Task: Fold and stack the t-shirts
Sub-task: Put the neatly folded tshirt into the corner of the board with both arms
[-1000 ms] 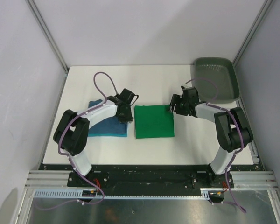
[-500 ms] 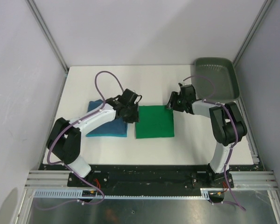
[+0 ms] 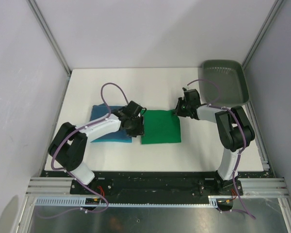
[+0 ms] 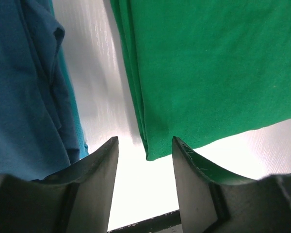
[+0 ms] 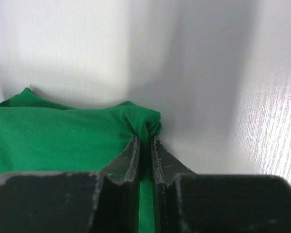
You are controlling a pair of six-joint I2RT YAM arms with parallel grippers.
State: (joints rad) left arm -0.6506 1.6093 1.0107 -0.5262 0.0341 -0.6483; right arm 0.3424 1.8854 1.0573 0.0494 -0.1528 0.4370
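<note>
I will next lower my left gripper to the green t-shirt's near corner by the blue t-shirt and close it, because that corner is below, between the gripper's open fingers.
The emerald green t-shirt (image 3: pixel 161 127) lies folded in a square at the middle of the white table. The teal blue t-shirt (image 3: pixel 101 114) lies folded just left of it, partly under my left arm. My left gripper (image 3: pixel 137 131) hangs open over the gap between the two shirts. In the left wrist view the green t-shirt (image 4: pixel 208 73) has its near left corner just ahead of the open left gripper (image 4: pixel 144 141), with the blue t-shirt (image 4: pixel 19 87) to the left. My right gripper (image 3: pixel 177 111) is shut on the far right corner of the green t-shirt (image 5: pixel 63 136); the cloth bunches at the right gripper (image 5: pixel 145 139).
A dark grey-green plastic tray (image 3: pixel 238 77) sits at the back right corner, behind the right arm. White table (image 3: pixel 136 82) stretches behind both shirts. Metal frame posts and grey walls close in the left, right and back sides.
My right gripper has closed onto the green t-shirt's far right corner. My left gripper has opened wider and shifted nearer, toward the green t-shirt's near left corner.
</note>
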